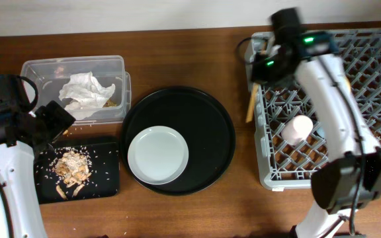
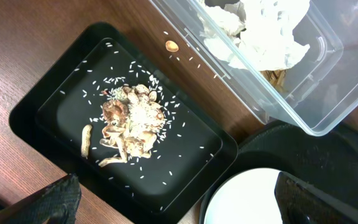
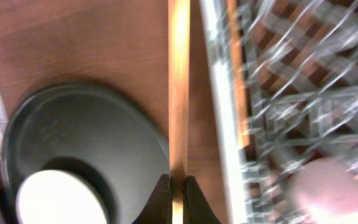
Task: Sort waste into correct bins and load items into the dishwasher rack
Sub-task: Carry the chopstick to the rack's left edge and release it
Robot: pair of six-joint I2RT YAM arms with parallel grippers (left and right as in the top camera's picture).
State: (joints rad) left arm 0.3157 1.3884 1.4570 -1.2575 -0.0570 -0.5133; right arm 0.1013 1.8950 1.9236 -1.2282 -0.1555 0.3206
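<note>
My right gripper will next move the chopstick it holds, still outside the rack, across the rack's side and go down over the slot just inside to release.
My right gripper [image 3: 178, 198] is shut on one wooden chopstick [image 3: 179, 93], which hangs just outside the left wall of the grey dishwasher rack [image 1: 349, 99]; from overhead the chopstick [image 1: 250, 104] slants down along that wall below the gripper [image 1: 264, 64]. A pink cup [image 1: 298, 129] lies in the rack. A pale plate [image 1: 157, 155] sits on the round black tray [image 1: 210, 112]. The crumpled napkin [image 1: 84, 92] is in the clear box [image 1: 42, 69]. Food scraps [image 2: 129, 121] lie in the shallow black tray [image 2: 36, 106]. My left gripper [image 2: 185, 208] hovers open above that tray's far edge.
The clear box [image 2: 303, 93] sits close against the shallow tray and the round tray [image 2: 328, 155]. Loose rice grains and one scrap [image 2: 172, 46] lie on the wooden table between box and tray. The rack [image 3: 278, 93] fills the right side, its wall close to the chopstick.
</note>
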